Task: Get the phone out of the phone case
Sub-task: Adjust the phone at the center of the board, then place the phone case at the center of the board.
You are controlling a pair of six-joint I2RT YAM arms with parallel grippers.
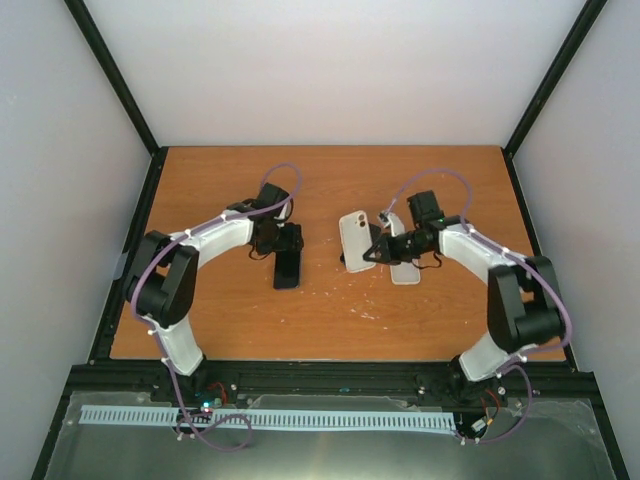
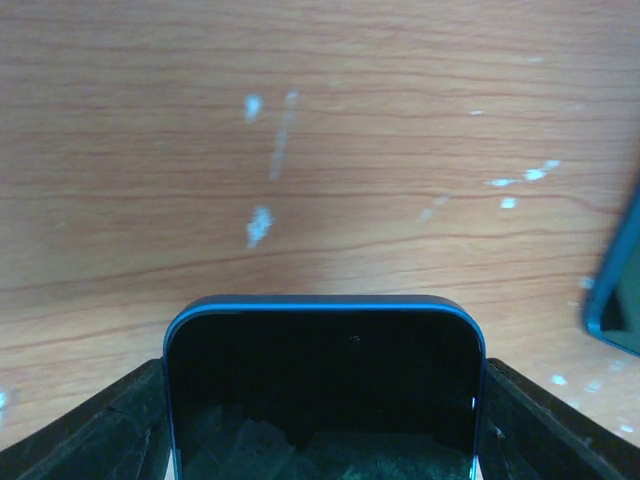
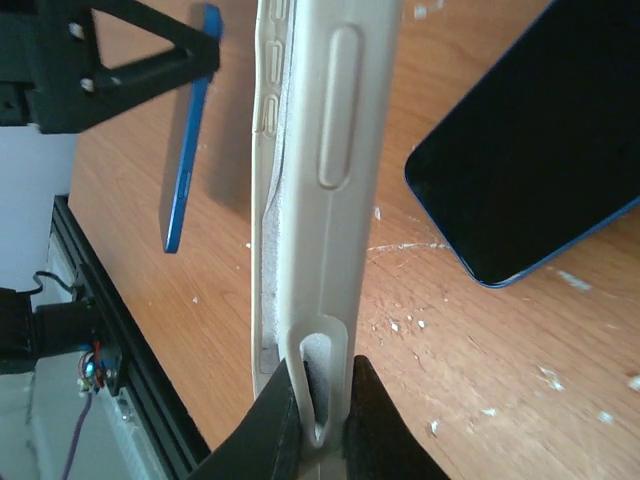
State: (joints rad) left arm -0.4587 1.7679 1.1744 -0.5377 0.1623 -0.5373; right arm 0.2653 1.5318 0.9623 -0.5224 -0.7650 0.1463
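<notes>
My right gripper swings to the right in the top view next, then down to the bare wood of the table past the flat white item [image 1: 442, 276], because the phone case [image 1: 355, 240] is empty.
My right gripper [image 3: 320, 405] is shut on a long side of the white phone case [image 3: 320, 150], at a cut-out, and holds it on edge above the table. The case's grey inner lining shows, and no phone is seen in it. In the top view the case [image 1: 355, 240] is just left of my right gripper [image 1: 382, 248]. My left gripper [image 2: 320, 410] is shut on a blue-edged phone [image 2: 325, 370] with a dark screen, one finger on each long side. The right wrist view shows this phone [image 3: 185, 170] edge-on. In the top view the phone [image 1: 288, 262] is at my left gripper [image 1: 272, 235].
A second blue-edged dark phone [image 3: 530, 170] lies flat on the wooden table [image 1: 330, 320]; its corner shows at the right edge of the left wrist view [image 2: 620, 290]. A flat white item [image 1: 405, 268] lies under my right arm. Black frame rails border the table.
</notes>
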